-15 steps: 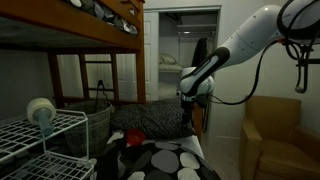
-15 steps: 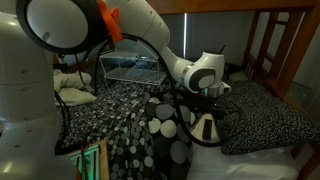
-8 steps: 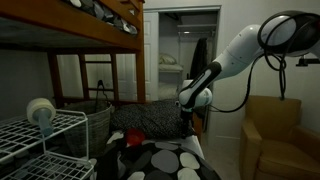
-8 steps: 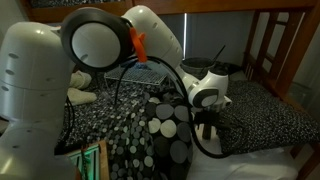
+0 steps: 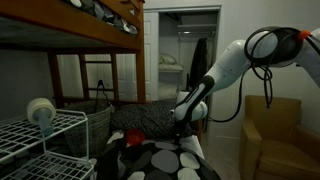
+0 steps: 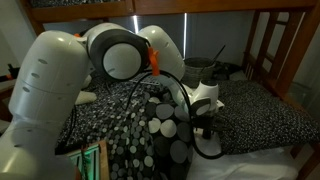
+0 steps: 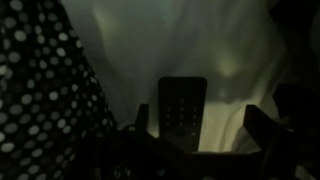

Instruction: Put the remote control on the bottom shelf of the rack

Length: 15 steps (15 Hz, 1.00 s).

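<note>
My gripper is open above the remote control, so next it needs to move down over the black remote control's buttoned part (image 7: 182, 118) and then close its fingers across the long sides.
The remote control (image 7: 182, 108) is a dark slab with rows of buttons, lying on pale bedding in the wrist view. My gripper (image 7: 200, 132) is open just above it. The remote lies between the two fingers, closer to the left one, and they do not touch it. In both exterior views the gripper (image 5: 183, 119) (image 6: 206, 126) is low over the bed, and I cannot make out the remote there. The white wire rack (image 5: 45, 135) stands at the near left, far from the gripper.
A roll of tape (image 5: 40, 110) sits on the rack's top tier. A polka-dot cushion (image 5: 165, 160) (image 6: 165, 130) and a red object (image 5: 133, 138) lie on the bed. A tan armchair (image 5: 272, 140) stands beside it. The wooden bunk frame (image 5: 90, 25) hangs overhead.
The arm has folded down and the gripper has dropped lower toward the bedding. The jaws stay open.
</note>
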Motion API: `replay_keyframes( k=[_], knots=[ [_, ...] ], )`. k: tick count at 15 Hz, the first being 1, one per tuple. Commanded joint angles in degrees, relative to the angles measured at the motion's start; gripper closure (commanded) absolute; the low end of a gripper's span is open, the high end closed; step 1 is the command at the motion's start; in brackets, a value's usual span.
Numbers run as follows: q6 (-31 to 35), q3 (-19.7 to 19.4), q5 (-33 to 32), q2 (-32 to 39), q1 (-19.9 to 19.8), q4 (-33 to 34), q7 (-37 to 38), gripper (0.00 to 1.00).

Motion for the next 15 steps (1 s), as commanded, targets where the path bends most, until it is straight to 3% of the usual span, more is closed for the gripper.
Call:
replay_keyframes(
  k=[1,3,6,7,10,13,15],
  knots=[
    [3.7,-1.5,-3.5,3.4,0.3,1.9,4.1,0.08],
    [2.9,-0.6,-3.7,5.0,-0.8,3.0,4.3,0.17],
    [1.7,0.9,-3.2,7.5,-1.8,5.6,3.6,0.47],
    [1.8,1.1,-3.2,8.0,-2.0,6.2,3.6,0.48],
    [1.5,1.6,-3.4,8.7,-2.2,7.7,3.3,0.72],
    [-0.1,3.0,-3.4,5.4,-3.0,5.3,1.9,0.77],
    [-0.2,6.1,-2.8,0.4,-5.2,1.2,-1.5,0.77]
  ],
)
